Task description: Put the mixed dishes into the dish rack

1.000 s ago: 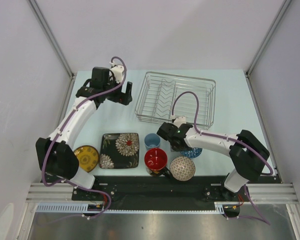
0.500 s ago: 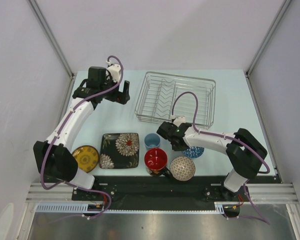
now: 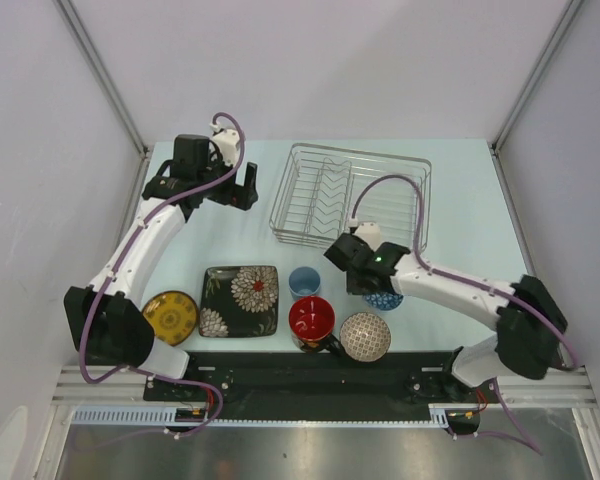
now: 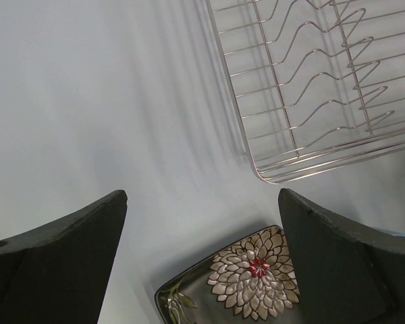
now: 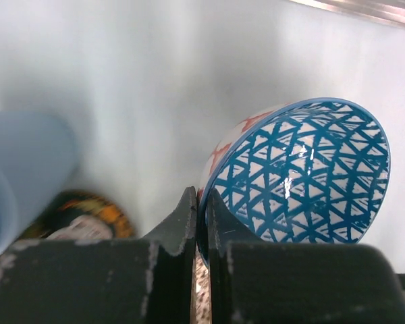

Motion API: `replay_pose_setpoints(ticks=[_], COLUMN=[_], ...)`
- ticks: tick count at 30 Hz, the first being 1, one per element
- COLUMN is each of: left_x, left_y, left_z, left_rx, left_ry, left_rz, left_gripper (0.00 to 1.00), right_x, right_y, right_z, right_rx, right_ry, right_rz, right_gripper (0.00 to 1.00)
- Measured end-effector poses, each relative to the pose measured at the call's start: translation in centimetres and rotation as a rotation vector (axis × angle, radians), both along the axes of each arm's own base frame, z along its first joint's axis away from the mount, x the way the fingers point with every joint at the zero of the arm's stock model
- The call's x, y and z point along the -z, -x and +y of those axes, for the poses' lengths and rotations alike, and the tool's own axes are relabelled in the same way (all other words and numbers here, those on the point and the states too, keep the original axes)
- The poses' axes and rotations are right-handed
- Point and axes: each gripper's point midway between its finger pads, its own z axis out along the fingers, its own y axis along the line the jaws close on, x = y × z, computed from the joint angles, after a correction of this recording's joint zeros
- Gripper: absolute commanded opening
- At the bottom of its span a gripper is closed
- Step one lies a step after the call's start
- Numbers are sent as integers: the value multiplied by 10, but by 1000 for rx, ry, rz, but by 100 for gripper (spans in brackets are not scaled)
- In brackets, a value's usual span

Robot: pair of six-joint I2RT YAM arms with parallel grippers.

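My right gripper lifts, turns, lowers and releases the blue patterned bowl at the dish rack wires' empty far end [image 3: 315, 177] next. That end lies outward, to the gripper's left in the top view.
My right gripper [image 3: 367, 272] [image 5: 202, 210] is shut on the rim of the blue patterned bowl [image 3: 386, 299] [image 5: 304, 182], which tilts on its side just off the table. Around it are the light-blue cup [image 3: 303, 281] [image 5: 20, 175], the black mug with red inside [image 3: 312, 319] and the beige-pink bowl [image 3: 365, 337]. The black square floral plate [image 3: 240, 300] [image 4: 253, 280] and the small yellow plate [image 3: 173, 315] lie to the left. My left gripper [image 3: 242, 187] [image 4: 202, 197] hangs open, holding nothing, left of the dish rack [image 3: 280, 212] [image 4: 237, 108].
The silver wire rack has upright prongs in its left half and holds no dishes. Grey walls with metal posts close the table on three sides. The arm bases and a black rail run along the near edge.
The right gripper has closed on the blue bowl's rim, and its arm has lifted a little. The left gripper has drifted slightly left, still open.
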Motion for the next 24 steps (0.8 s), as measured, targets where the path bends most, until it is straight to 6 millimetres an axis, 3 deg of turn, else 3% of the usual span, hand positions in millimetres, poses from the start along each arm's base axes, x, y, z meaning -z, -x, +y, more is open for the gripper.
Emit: replay_pose_setpoints(ticks=[13, 19, 22, 24], left_x=[0, -1, -4, -6], left_y=[0, 2, 4, 6], left_z=[0, 1, 3, 4], left_rx=[-1, -5, -9, -14], left_ry=[-1, -4, -6, -8], left_rz=[2, 1, -6, -11], left_gripper=[100, 100, 100, 100], right_x=[-145, -212, -224, -220], right_y=[-22, -75, -113, -140], right_z=[10, 33, 57, 74], right_rx=[-56, -108, -147, -166], right_ry=[-675, -1066, -1207, -1264], right_rz=[-149, -243, -237, -215], right_gripper=[0, 0, 0, 0])
